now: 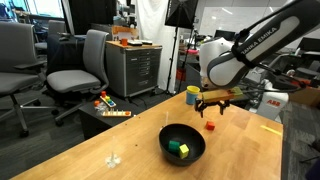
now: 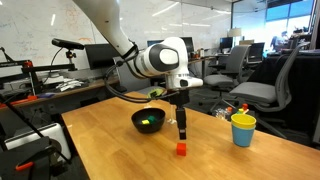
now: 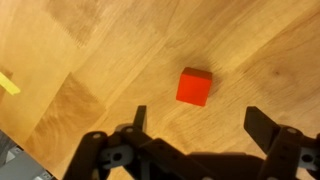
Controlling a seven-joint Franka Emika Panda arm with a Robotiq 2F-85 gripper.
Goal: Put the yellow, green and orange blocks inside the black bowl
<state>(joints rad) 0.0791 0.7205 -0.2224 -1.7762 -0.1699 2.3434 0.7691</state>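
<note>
My open gripper needs to go down next over the orange-red block (image 2: pixel 181 149) (image 3: pixel 194 86) until its fingers are on both sides of it and close there, as the block lies on the tabletop below my gripper.
The orange-red block (image 3: pixel 194 86) lies on the wooden table, also seen in both exterior views (image 1: pixel 210 126) (image 2: pixel 182 149). My gripper (image 3: pixel 196 122) hangs open and empty a short way above it (image 1: pixel 213 103) (image 2: pixel 182 128). The black bowl (image 1: pixel 166 136) (image 2: pixel 138 115) holds the green block (image 1: pixel 182 150) and the yellow block (image 1: pixel 174 147); in an exterior view they show as a green-yellow patch (image 2: pixel 148 122). The bowl stands apart from the orange-red block.
A teal cup with yellow rim (image 2: pixel 243 129) stands on the table near the far edge. A flat yellow strip (image 1: pixel 270 127) (image 3: pixel 8 84) lies on the wood. Office chairs (image 1: pixel 82 65) and a cabinet (image 1: pixel 135 65) stand beyond the table.
</note>
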